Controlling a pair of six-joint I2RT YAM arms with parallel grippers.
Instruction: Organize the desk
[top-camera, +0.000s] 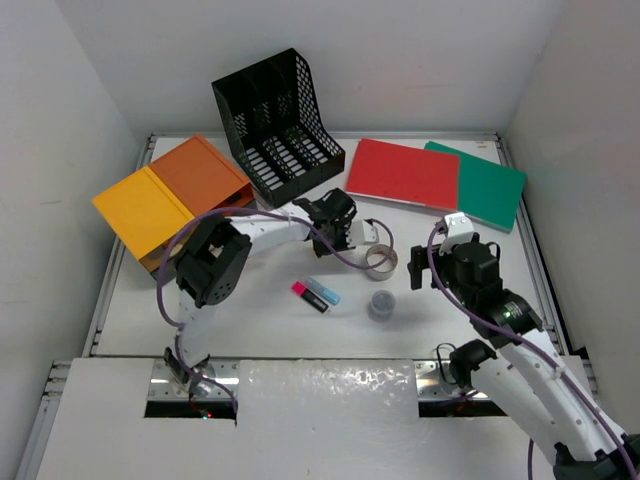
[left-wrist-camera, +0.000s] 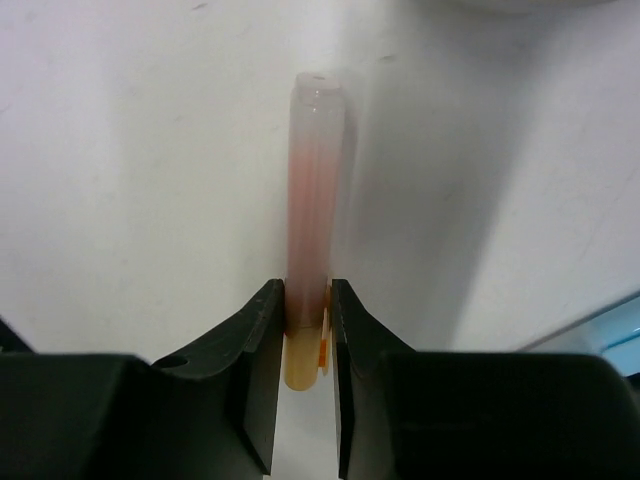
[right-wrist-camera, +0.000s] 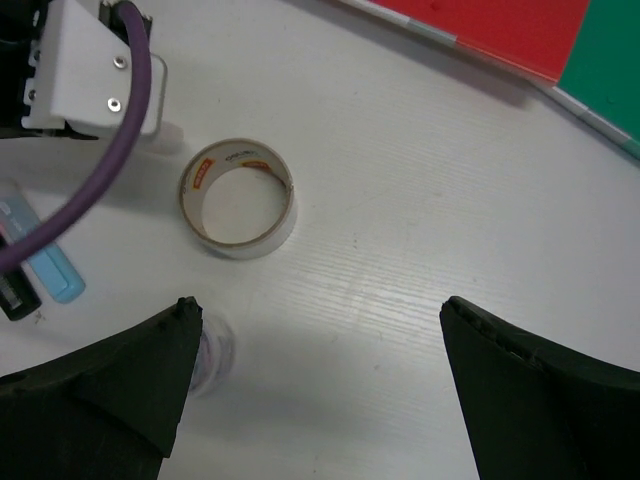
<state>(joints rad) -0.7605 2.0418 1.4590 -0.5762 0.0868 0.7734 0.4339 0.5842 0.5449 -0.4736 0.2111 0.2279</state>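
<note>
I am holding the pen (left-wrist-camera: 318, 180) in my left gripper, so next I will lift it, swing left in the top view and drop it into the open clear drawer of the orange box.
On the white desk (top-camera: 260, 320) my left gripper (top-camera: 335, 225) reaches to the middle, in front of the file rack. In the left wrist view, the left gripper (left-wrist-camera: 307, 290) is shut on a translucent pen (left-wrist-camera: 318, 180) with an orange end, which it holds just above the desk (left-wrist-camera: 150, 150), pointing away from the jaws. My right gripper (top-camera: 420, 268) hovers right of centre. In its wrist view the right gripper (right-wrist-camera: 320, 310) is open and holds nothing. A tape roll (right-wrist-camera: 238, 210) lies ahead of it and a small clear round pot (right-wrist-camera: 210, 355) beside its left finger.
A black mesh file rack (top-camera: 280, 125) stands at the back, with an orange-yellow box (top-camera: 170, 195) to its left. A red folder (top-camera: 405, 172) and a green folder (top-camera: 490, 182) lie at the back right. The tape roll (top-camera: 381, 260), the pot (top-camera: 380, 303), a pink highlighter (top-camera: 308, 296) and a blue one (top-camera: 326, 291) lie mid-desk.
</note>
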